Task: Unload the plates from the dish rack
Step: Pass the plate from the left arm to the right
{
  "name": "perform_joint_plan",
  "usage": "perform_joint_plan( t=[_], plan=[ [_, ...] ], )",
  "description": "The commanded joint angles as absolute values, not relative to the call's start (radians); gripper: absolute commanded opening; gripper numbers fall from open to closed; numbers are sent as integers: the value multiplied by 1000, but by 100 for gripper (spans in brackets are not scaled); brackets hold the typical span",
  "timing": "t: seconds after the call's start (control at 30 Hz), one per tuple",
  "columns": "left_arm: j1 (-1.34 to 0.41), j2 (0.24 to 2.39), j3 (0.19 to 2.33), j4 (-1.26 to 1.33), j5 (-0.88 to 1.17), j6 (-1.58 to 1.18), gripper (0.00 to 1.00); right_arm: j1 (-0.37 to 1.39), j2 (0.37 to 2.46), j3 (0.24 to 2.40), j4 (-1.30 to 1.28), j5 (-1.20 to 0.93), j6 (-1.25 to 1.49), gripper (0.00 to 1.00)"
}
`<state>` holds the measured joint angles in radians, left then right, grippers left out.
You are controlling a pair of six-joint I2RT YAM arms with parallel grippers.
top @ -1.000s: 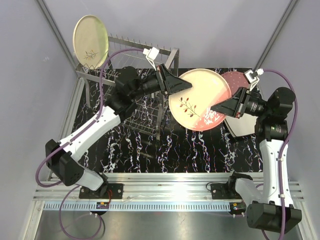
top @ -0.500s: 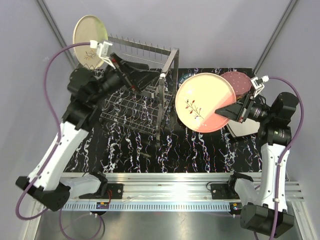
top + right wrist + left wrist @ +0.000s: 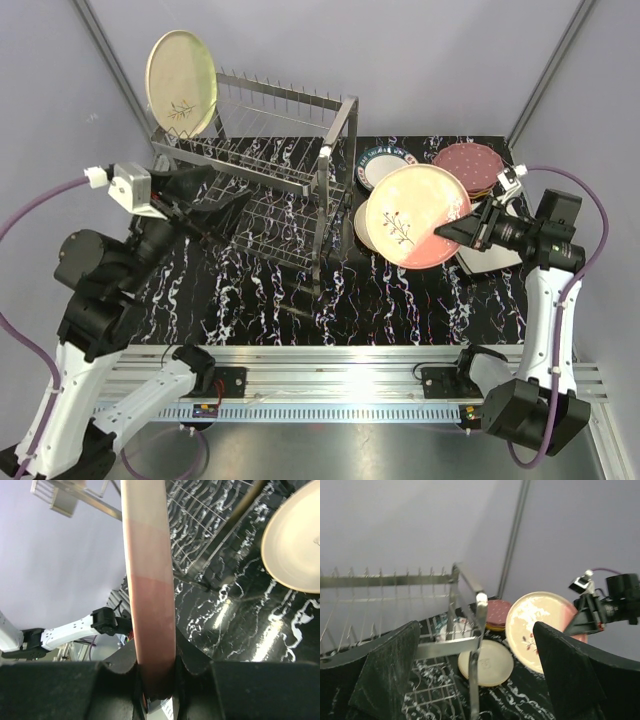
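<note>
My right gripper should next lower the tilted plate flat onto the bare black tabletop, which is below it and to its left in the top view, and let go of the plate there.
The silver wire dish rack (image 3: 270,170) stands at the back left, with one cream round plate (image 3: 181,83) upright at its far left end. My right gripper (image 3: 450,228) is shut on the rim of a cream and pink round plate (image 3: 412,212) with a sprig drawing, held tilted above the counter and the cream round plate, in front of the stacked plates. In the right wrist view this rim (image 3: 147,580) runs edge-on between the fingers of that gripper (image 3: 155,660). My left gripper (image 3: 215,195) is open and holds nothing, in front of the rack's left part. The left wrist view shows it (image 3: 476,630) facing the rack's corner post.
Unloaded plates lie right of the rack: a white one with a dark patterned rim (image 3: 383,165), a maroon dotted one (image 3: 472,165), a cream round one (image 3: 487,662) and a cream square one (image 3: 490,258). A metal rail (image 3: 330,385) runs along the near edge.
My left gripper let go of the sprig plate, opened wide and drew back to the left past the rack. The right gripper carried the plate a little right and lower.
</note>
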<state>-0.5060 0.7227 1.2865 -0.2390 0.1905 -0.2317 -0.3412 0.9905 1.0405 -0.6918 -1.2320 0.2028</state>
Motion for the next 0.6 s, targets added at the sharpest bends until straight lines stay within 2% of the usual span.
perform_joint_plan(
  t=[0.0,0.37,0.57],
  plan=[
    [-505,666,1192,-284,66,-157,99,-342,1012,1109,-756,-1253,83,0],
    [-506,516,1043,-357,-50,-132,99,-238,1199,1118,-928,-1134,-181,0],
    [-505,471,1016,-382,-77,-133,99,-153,1302,1118,-937,-1086,-222,0]
  ],
)
